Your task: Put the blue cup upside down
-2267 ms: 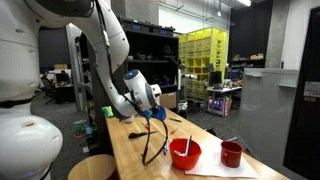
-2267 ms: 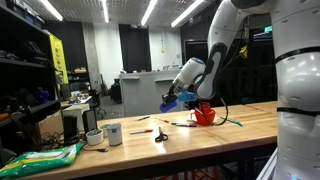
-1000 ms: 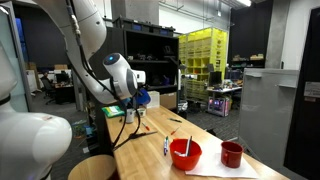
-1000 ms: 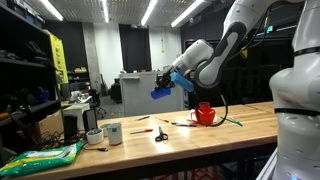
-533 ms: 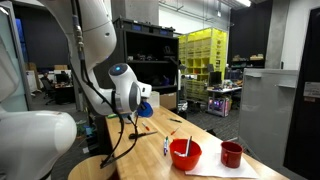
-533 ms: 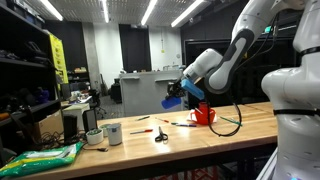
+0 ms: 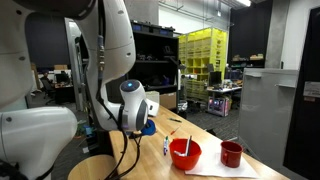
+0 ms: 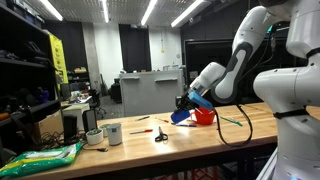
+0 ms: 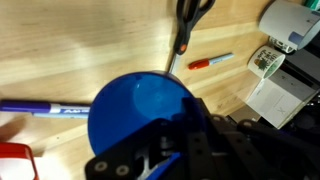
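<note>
Next, my gripper will lower the tilted blue cup onto the wood between the scissors and the blue pen.
My gripper (image 9: 172, 150) is shut on the rim of the blue cup (image 9: 130, 108), which fills the middle of the wrist view with a round face toward the camera. In both exterior views the cup (image 7: 148, 127) (image 8: 183, 115) hangs tilted, low over the wooden table (image 8: 150, 150), at the end of the gripper (image 7: 143, 120) (image 8: 190, 106). I cannot tell whether it touches the table.
A red bowl (image 7: 185, 152) and a dark red cup (image 7: 231, 153) stand on white paper at the near table end. Scissors (image 9: 190, 20), a red marker (image 9: 210, 61) and a blue pen (image 9: 40, 108) lie around the cup. A white mug (image 8: 113, 133) and a green bag (image 8: 40, 158) sit further along.
The arm has swung back and lowered the blue cup a little, turning the cup as it went. The grip has held.
</note>
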### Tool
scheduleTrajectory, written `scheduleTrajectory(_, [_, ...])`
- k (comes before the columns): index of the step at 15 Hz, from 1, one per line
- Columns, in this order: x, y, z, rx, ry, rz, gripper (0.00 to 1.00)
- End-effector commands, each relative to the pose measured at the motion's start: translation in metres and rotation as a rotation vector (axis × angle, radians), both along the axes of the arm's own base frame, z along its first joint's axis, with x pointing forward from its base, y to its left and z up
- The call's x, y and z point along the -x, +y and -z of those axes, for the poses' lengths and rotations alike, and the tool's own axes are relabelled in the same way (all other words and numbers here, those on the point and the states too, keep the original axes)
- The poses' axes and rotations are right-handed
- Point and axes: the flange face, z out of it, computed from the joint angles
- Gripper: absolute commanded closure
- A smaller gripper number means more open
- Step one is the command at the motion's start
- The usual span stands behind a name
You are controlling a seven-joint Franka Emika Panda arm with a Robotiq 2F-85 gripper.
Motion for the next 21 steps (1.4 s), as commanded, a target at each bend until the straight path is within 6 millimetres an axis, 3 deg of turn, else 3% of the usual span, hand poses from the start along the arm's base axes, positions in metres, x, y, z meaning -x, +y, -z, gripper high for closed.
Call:
scheduleTrajectory(1, [0.005, -0.012, 0.035, -0.015, 0.048, -0.036, 0.99])
scheduleTrajectory(4, [0.006, -0.021, 0.062, 0.007, 0.077, -0.071, 0.99])
scheduleTrajectory(6, [-0.002, -0.024, 0.068, 0.03, 0.047, -0.104, 0.99])
scheduleTrajectory(7, [-0.006, -0.023, 0.07, 0.043, 0.036, -0.12, 0.7])
scheduleTrajectory(10, [-0.016, -0.023, 0.082, 0.091, 0.049, -0.163, 0.6])
scheduleTrajectory(13, [-0.023, -0.021, 0.09, 0.126, 0.05, -0.199, 0.38])
scheduleTrajectory(19, [-0.035, -0.007, 0.073, 0.226, 0.01, -0.261, 0.02])
scheduleTrajectory(21, [-0.035, -0.002, 0.071, 0.255, 0.011, -0.284, 0.0])
